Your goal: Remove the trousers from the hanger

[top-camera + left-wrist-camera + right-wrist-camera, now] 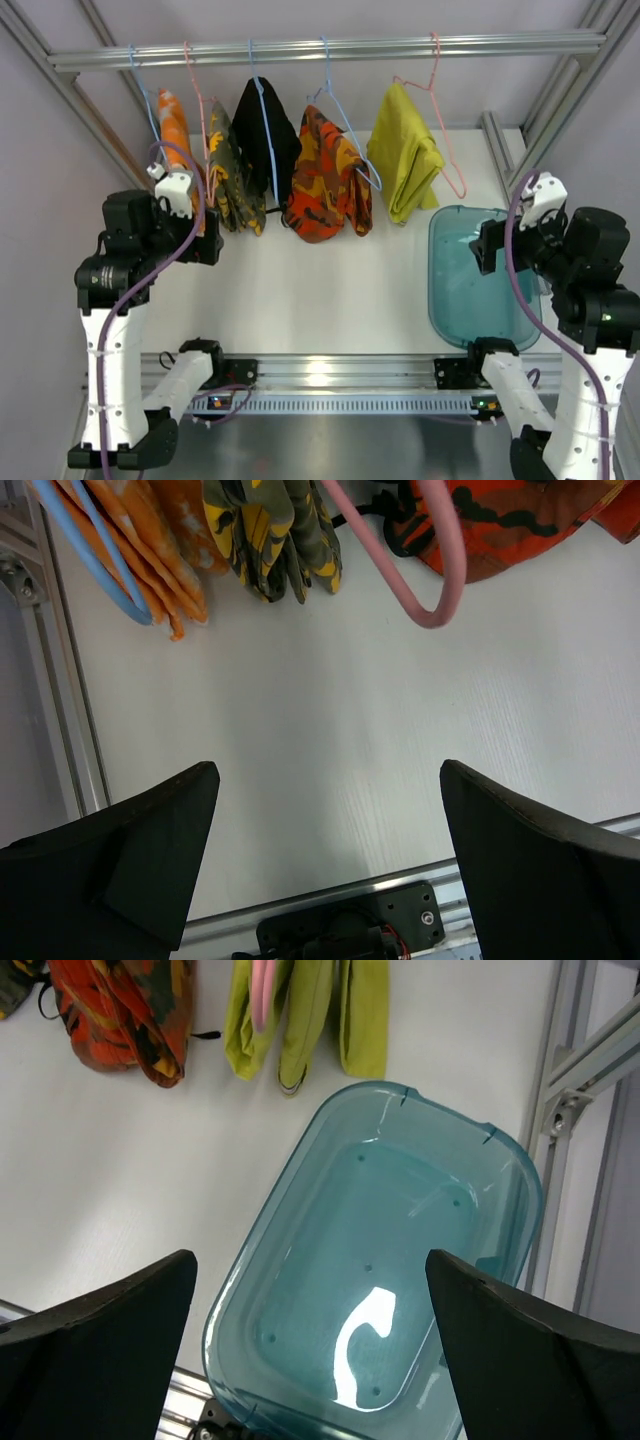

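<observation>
I need to move my right gripper outward from over the teal bin (465, 290) and turn it sideways onto the pink hanger's sloping side wire. That wire is clear of the plain yellow-green (405, 160) trousers.
Several trousers hang on hangers from the rail (400, 45): orange-white (172, 125), yellow-green camo (232, 175), black (265, 125), orange-red camo (325, 185) and plain yellow-green (405, 160). My left gripper (208, 246) is open and empty, below the two leftmost pairs. In the left wrist view (328, 772) their hems and a pink hanger loop (440, 570) hang above it, apart from the fingers. My right gripper (487, 250) is open and empty over the teal bin (465, 290). It also shows in the right wrist view (310, 1257).
The teal bin (400, 1230) lies empty on the white table at the right. Aluminium frame posts stand at both sides (80, 100) (560, 110). A metal rail with the arm bases (340, 375) runs along the table's near edge.
</observation>
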`<state>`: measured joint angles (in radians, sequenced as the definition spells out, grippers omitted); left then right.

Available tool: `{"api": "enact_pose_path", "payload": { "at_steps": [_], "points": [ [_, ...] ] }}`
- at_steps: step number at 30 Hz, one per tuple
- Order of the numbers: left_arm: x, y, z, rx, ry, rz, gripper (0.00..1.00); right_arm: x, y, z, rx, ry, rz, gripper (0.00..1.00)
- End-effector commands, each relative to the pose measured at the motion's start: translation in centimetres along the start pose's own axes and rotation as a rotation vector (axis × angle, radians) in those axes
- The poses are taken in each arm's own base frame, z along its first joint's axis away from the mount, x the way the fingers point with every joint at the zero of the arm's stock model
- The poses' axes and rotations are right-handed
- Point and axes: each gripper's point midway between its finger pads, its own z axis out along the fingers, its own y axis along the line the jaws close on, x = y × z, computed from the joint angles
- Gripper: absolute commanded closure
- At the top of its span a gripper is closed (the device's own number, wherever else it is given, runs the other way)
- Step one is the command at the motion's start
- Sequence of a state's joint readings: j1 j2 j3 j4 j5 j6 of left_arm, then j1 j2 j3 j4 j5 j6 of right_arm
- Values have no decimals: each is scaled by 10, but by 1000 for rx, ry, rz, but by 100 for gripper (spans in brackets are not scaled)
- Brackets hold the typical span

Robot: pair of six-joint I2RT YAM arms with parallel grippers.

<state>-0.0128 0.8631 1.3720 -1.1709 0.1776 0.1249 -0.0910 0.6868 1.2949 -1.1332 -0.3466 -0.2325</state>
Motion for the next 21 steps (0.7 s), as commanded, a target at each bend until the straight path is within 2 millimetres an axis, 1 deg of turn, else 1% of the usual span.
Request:
{"api": "enact_pose_path", "payload": {
  "at_steps": [1,2,3,4,5,6,7,8,9,10,11,12,13,14,15,16,17,18,20,21],
  "points": [
    [-27,-2,-14,2,-96,13,1,-37,-5,-10,10,-69,-14,1],
    [-29,-3,-15,10,-101,13,1,-52,-9,-17,35,-103,-23,0],
    [-37,-4,-19,17,-122,11,1,-59,-13,-11,40,-95,-4,1],
    [-41,-8,-22,34,-136,12,1,-67,-16,-11,46,-101,0,1],
    [-51,-10,-31,42,-171,17,1,-83,-16,-17,52,-134,8,1],
    [-59,-12,-33,54,-186,20,1,-89,-21,-8,48,-116,30,1],
    [-66,-13,-38,58,-207,26,1,-96,-22,-7,41,-122,44,1],
    [-73,-14,-43,58,-231,32,1,-112,-18,-10,17,-155,55,0],
    [-86,-14,-51,54,-262,40,1,-117,-19,1,-6,-136,73,1],
    [-91,-14,-55,55,-278,44,1,-124,-19,5,-27,-141,83,1],
    [-100,-15,-63,55,-307,50,1,-136,-13,3,-66,-165,99,1],
    [-104,-16,-63,60,-310,37,1,-140,-14,16,-95,-145,122,1],
    [-106,-18,-65,68,-320,31,1,-148,-11,20,-126,-156,130,1],
    [-109,-19,-67,77,-326,28,1,-160,-1,17,-192,-185,145,1],
    [-109,-25,-68,108,-331,26,1,-165,0,27,-231,-176,157,1],
    [-109,-28,-68,126,-330,31,1,-170,6,29,-270,-180,197,1],
    [-108,-31,-68,143,-332,45,1,-183,17,27,-351,-207,226,0],
    [-108,-38,-69,180,-334,54,1,-186,19,35,-394,-197,258,1],
    [-110,-40,-73,193,-352,65,1,-193,32,38,-502,-187,327,1],
    [-112,-41,-74,194,-363,70,1,-199,29,48,-520,-195,341,1]
  ]
}}
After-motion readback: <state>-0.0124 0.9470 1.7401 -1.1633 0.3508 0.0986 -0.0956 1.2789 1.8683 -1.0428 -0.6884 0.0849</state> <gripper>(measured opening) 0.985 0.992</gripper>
